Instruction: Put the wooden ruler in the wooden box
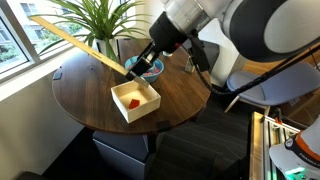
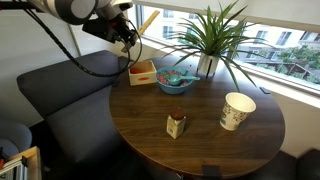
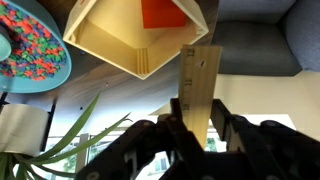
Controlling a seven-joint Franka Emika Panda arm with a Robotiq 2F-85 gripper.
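Note:
My gripper moves down and toward the blue bowl next to release the ruler (image 1: 75, 42) with one end in the box and the rest sticking out over the edge, as the ruler is longer than the box.
My gripper (image 1: 138, 68) is shut on the wooden ruler (image 1: 75, 42), a long tan strip held slanted in the air above the round table. In the wrist view the ruler (image 3: 200, 75) runs up from between the fingers (image 3: 198, 125), and its end lies just beside the corner of the wooden box (image 3: 125, 45). The box (image 1: 135, 102) stands on the table below and near the gripper and holds a red item (image 1: 133, 100). In an exterior view the gripper (image 2: 128, 38) hovers above the box (image 2: 142, 72), with the ruler (image 2: 148, 20) sticking up behind it.
A blue bowl (image 2: 176, 80) of colourful bits sits beside the box. It also shows in the wrist view (image 3: 30, 45). A potted plant (image 2: 205, 40) stands at the window side. A paper cup (image 2: 237, 110) and a small bottle (image 2: 176, 124) stand on the table (image 2: 200, 140). A dark sofa (image 2: 60, 95) lies beside it.

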